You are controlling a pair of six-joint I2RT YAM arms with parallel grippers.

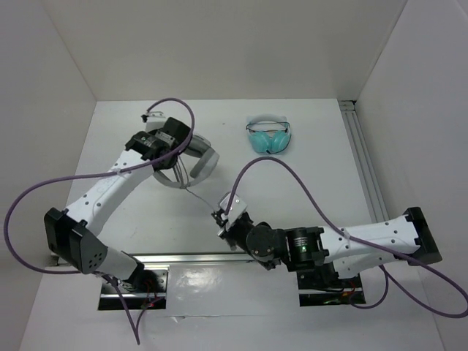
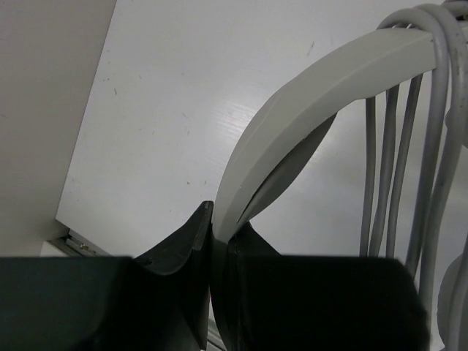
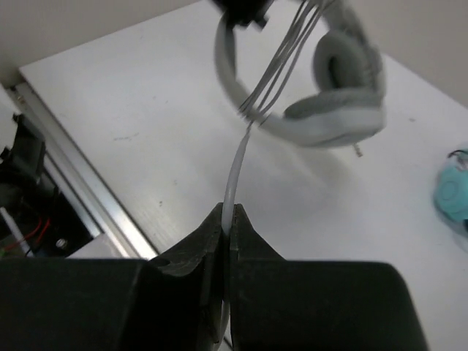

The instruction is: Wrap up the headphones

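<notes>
Several turns are wound, so the cable (image 3: 238,168) goes outward next in my right gripper to a spot above the tabletop before the teal headphones (image 3: 402,212), which lies outward, for release.
The white headphones (image 1: 201,164) hang lifted at the table's left centre, held by the headband (image 2: 322,95) in my left gripper (image 1: 172,146), which is shut on it (image 2: 219,227). Several turns of the pale cable (image 2: 409,161) lie wound over the headband. In the right wrist view the headphones (image 3: 329,110) show grey ear pads, and the cable (image 3: 238,168) runs taut from them down into my right gripper (image 3: 228,219), which is shut on it. My right gripper (image 1: 221,219) sits near the table's front, right of and nearer than the headphones.
Smaller teal headphones (image 1: 268,137) lie at the back centre, also at the right edge of the right wrist view (image 3: 453,190). An aluminium rail (image 1: 362,161) runs along the right side, another along the front edge (image 3: 80,175). White walls enclose the table.
</notes>
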